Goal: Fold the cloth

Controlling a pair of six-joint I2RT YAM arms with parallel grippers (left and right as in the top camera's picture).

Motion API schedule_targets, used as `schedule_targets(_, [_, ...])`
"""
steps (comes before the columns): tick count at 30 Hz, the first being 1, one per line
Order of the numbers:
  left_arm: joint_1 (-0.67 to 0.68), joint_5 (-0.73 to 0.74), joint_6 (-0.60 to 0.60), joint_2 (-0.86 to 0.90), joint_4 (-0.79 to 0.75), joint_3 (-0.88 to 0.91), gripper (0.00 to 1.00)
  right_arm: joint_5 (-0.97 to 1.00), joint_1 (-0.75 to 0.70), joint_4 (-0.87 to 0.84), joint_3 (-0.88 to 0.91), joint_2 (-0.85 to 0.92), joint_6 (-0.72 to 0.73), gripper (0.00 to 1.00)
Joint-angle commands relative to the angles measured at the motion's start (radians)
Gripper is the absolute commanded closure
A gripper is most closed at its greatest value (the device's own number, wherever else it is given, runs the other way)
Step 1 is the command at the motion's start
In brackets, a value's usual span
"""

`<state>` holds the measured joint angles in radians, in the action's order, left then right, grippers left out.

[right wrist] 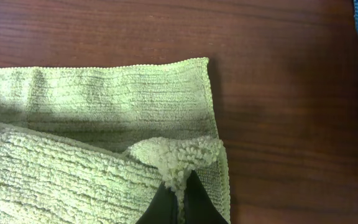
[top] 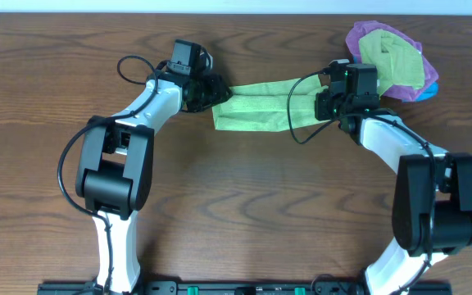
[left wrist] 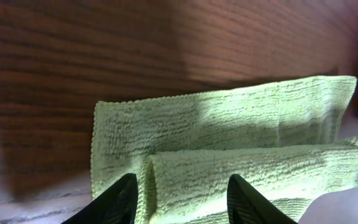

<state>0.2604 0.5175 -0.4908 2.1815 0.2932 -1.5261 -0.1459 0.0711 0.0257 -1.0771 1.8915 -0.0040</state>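
Observation:
My right gripper should next carry the cloth's bunched corner outward toward the lower layer's far corner and let go of it there, because the cloth's lower layer is still uncovered beyond the bunched corner.
A light green cloth lies on the wooden table between my two grippers, its near edge folded over toward the far side. My left gripper is at the cloth's left end. In the left wrist view its fingers are spread open over the folded layer of the cloth. My right gripper is at the cloth's right end. In the right wrist view its fingers are shut on a bunched corner of the cloth, held over the lower layer.
A pile of other cloths, purple, green and blue, lies at the back right, just behind my right gripper. Black cables loop near both wrists. The brown wooden table extends toward the front.

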Motion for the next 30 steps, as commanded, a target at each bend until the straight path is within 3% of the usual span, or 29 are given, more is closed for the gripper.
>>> schedule_targets(1, [0.008,0.011,-0.031,0.018,-0.004,-0.012,0.52,-0.011,-0.004,0.0,-0.015,0.008,0.019,0.99])
schedule_targets(16, [0.038,0.039,-0.041,0.018,0.01,-0.012,0.54,-0.011,-0.004,0.0,-0.015,0.008,0.019,0.99])
schedule_targets(21, [0.038,0.033,-0.04,0.022,0.012,-0.004,0.64,-0.011,-0.004,0.0,-0.015,0.008,0.019,0.99])
schedule_targets(27, [0.038,0.034,-0.032,0.024,-0.017,0.019,0.94,-0.011,-0.004,0.0,-0.021,0.008,0.019,0.99])
schedule_targets(30, [0.038,0.035,-0.018,0.024,-0.039,0.019,0.94,-0.011,-0.004,0.0,-0.023,0.008,0.019,0.99])
